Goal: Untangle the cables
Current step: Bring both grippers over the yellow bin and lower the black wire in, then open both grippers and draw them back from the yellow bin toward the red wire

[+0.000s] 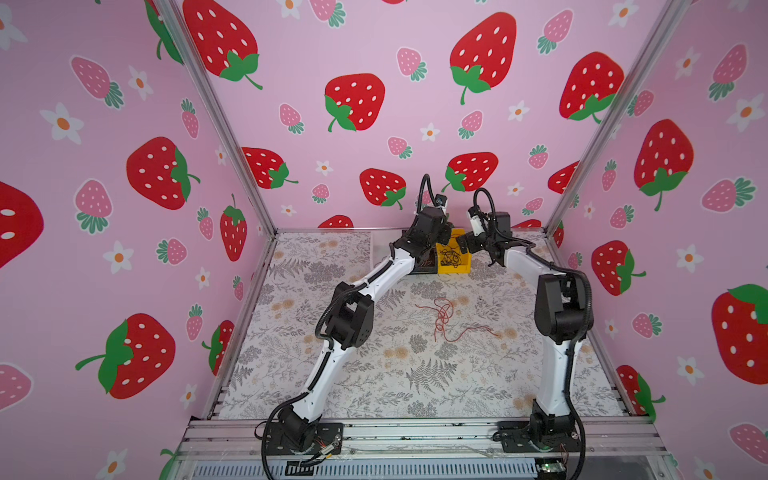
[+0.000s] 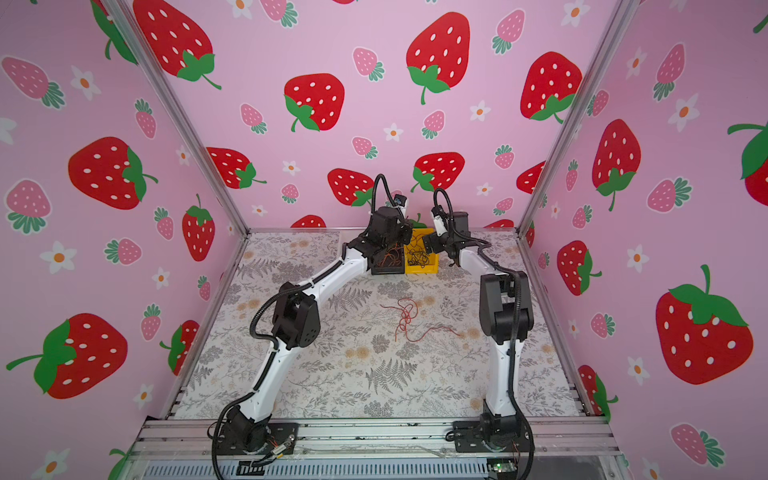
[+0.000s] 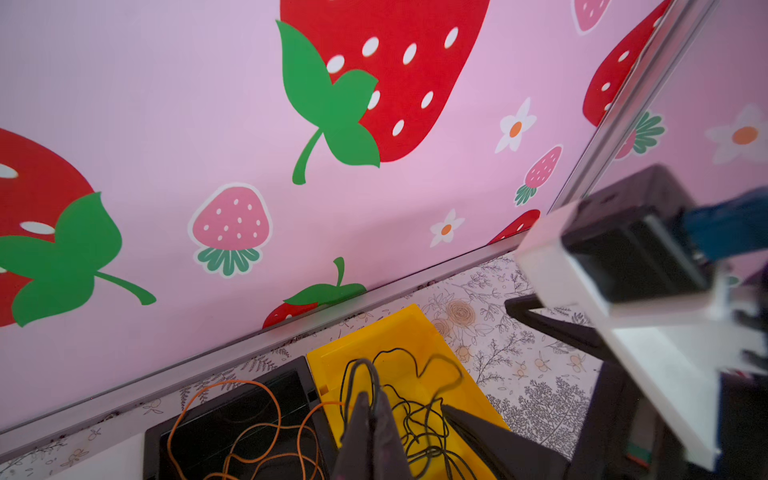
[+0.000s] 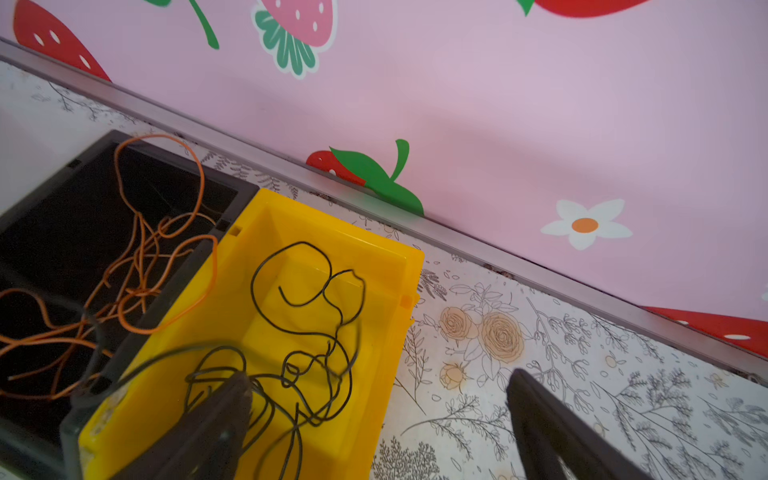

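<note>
I need to move my left gripper down over the yellow bin's black tangle (image 1: 451, 257) (image 3: 425, 428) and let go of the loop among the other black cables, because that tangle is below it.
Black cables (image 4: 299, 244) lie tangled in a yellow bin (image 1: 453, 270) (image 2: 422, 270) at the back of the table. My left gripper (image 3: 372, 405) is shut on a loop of one black cable (image 3: 362, 360), just above that bin. My right gripper (image 4: 378, 390) is open, with one finger over the bin's black tangle and the other over the table beside it. Orange cables (image 4: 202, 187) (image 3: 249, 419) fill a black bin (image 4: 232, 183) next to the yellow one. Red cables (image 1: 442, 316) (image 2: 405, 313) lie loose and looped mid-table.
Both bins stand against the back wall's metal rail (image 4: 457, 237). The two arms lean in over them from each side, and the right arm's wrist (image 3: 623, 270) hangs close to my left gripper. The table carries a floral cloth (image 1: 374, 374).
</note>
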Controlling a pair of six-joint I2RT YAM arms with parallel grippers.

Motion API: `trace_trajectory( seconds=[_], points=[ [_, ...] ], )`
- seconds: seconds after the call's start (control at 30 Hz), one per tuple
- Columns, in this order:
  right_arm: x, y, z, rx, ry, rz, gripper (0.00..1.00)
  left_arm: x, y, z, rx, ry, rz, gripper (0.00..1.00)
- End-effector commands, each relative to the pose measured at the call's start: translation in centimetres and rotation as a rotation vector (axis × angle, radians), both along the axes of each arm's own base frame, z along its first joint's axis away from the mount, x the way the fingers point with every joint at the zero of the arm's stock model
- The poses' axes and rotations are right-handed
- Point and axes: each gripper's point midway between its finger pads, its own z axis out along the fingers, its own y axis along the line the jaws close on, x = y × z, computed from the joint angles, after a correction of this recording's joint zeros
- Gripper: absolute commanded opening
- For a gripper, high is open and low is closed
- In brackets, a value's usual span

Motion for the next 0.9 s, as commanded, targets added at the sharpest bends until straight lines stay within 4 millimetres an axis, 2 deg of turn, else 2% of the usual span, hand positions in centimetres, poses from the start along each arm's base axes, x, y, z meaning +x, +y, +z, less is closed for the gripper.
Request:
trace_trajectory(
  seconds=[0.0, 0.13, 0.3, 0.33, 0.37, 0.5, 0.57, 0.67, 0.73, 0.77, 0.87],
  points=[
    [-0.3, 0.6, 1.6, 0.058, -0.035, 0.045, 0.98, -0.4, -1.8, -1.8, -0.011, 0.026, -0.029, 0.00],
    [-0.1, -0.7, 2.0, 0.100, -0.024, 0.011, 0.98, -0.3, -2.8, -3.6, -0.022, 0.050, -0.050, 0.00],
    [-1.1, -4.4, 3.3, 0.200, -0.034, -0.139, 0.98, -0.3, -4.5, -4.2, -0.033, 0.040, -0.081, 0.00],
    [-1.6, -4.9, 3.6, 0.219, -0.043, -0.154, 0.97, -0.2, -4.9, -5.9, -0.024, 0.055, -0.084, 0.00],
    [-1.9, -5.5, 3.9, 0.231, -0.052, -0.172, 0.97, -0.1, -5.2, -6.4, -0.024, 0.058, -0.088, 0.00],
    [-3.0, -5.6, 4.3, 0.227, -0.055, -0.162, 0.97, -0.1, -5.6, -7.1, -0.020, 0.080, -0.092, 0.41],
    [-3.3, -5.4, 4.2, 0.228, -0.045, -0.148, 0.95, -0.2, -5.4, -6.8, -0.016, 0.079, -0.082, 0.50],
    [-3.8, -4.8, 4.0, 0.236, -0.026, -0.116, 0.90, -0.2, -4.8, -5.5, 0.002, 0.059, -0.065, 0.58],
    [-4.3, -4.5, 4.0, 0.231, -0.011, -0.097, 0.87, -0.3, -4.5, -3.6, 0.009, 0.029, -0.066, 0.62],
    [-4.5, -4.4, 4.1, 0.230, -0.007, -0.090, 0.86, -0.6, -4.3, -1.6, -0.004, -0.001, -0.069, 0.65],
    [-5.1, -4.5, 4.3, 0.228, 0.017, -0.094, 0.82, -1.4, -4.1, 2.6, -0.027, -0.072, -0.083, 0.69]
  ],
)
